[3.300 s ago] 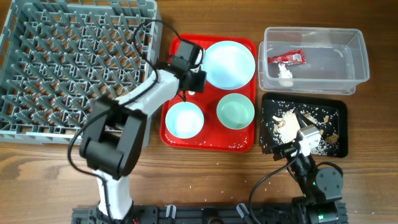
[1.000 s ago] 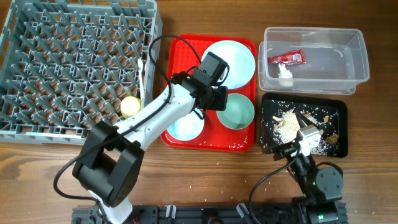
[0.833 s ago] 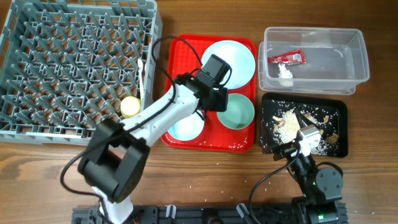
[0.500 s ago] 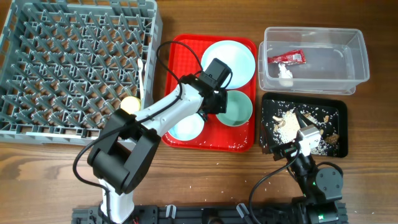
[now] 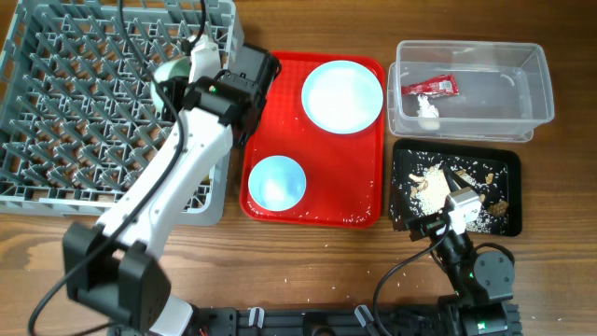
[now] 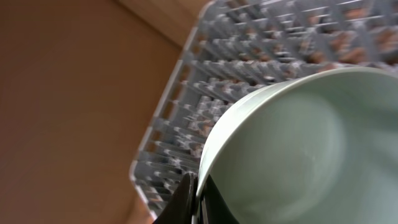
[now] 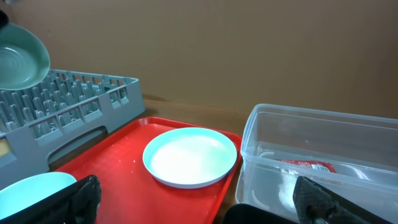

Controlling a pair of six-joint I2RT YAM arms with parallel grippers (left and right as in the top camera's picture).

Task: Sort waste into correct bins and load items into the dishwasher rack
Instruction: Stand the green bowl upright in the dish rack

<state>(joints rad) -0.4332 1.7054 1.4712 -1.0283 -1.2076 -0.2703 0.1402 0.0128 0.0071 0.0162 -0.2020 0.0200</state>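
Note:
The left gripper lowers the tilted bowl in among the grey dishwasher rack's free pegs next and releases the bowl's rim, since the pegs stand below my gripper.
My left gripper (image 5: 191,79) is shut on the rim of a pale green bowl (image 5: 169,70) and holds it tilted above the right side of the grey dishwasher rack (image 5: 93,56). In the left wrist view the jaws (image 6: 198,199) pinch the bowl's edge (image 6: 298,149) over the rack (image 6: 261,56). The white plate (image 5: 342,96) and the second bowl (image 5: 276,181) sit on the red tray (image 5: 364,205). The clear tub (image 5: 508,65) holds the red packet (image 5: 429,88) and white scrap (image 5: 427,109). The black tray (image 5: 504,163) holds crumbs (image 5: 429,185). My right gripper (image 7: 202,208) is open and empty.
The right arm rests at the near edge of the black tray (image 5: 457,210). The right wrist view shows the plate (image 7: 189,155), tub (image 7: 373,134), packet (image 7: 311,167), rack (image 7: 68,106) and the held bowl (image 7: 22,62). The yellow cup, fork and spoon are hidden.
My left gripper took the green bowl off the red tray and carried it left and back, over the rack. The arm now covers the yellow cup. The right arm has not moved.

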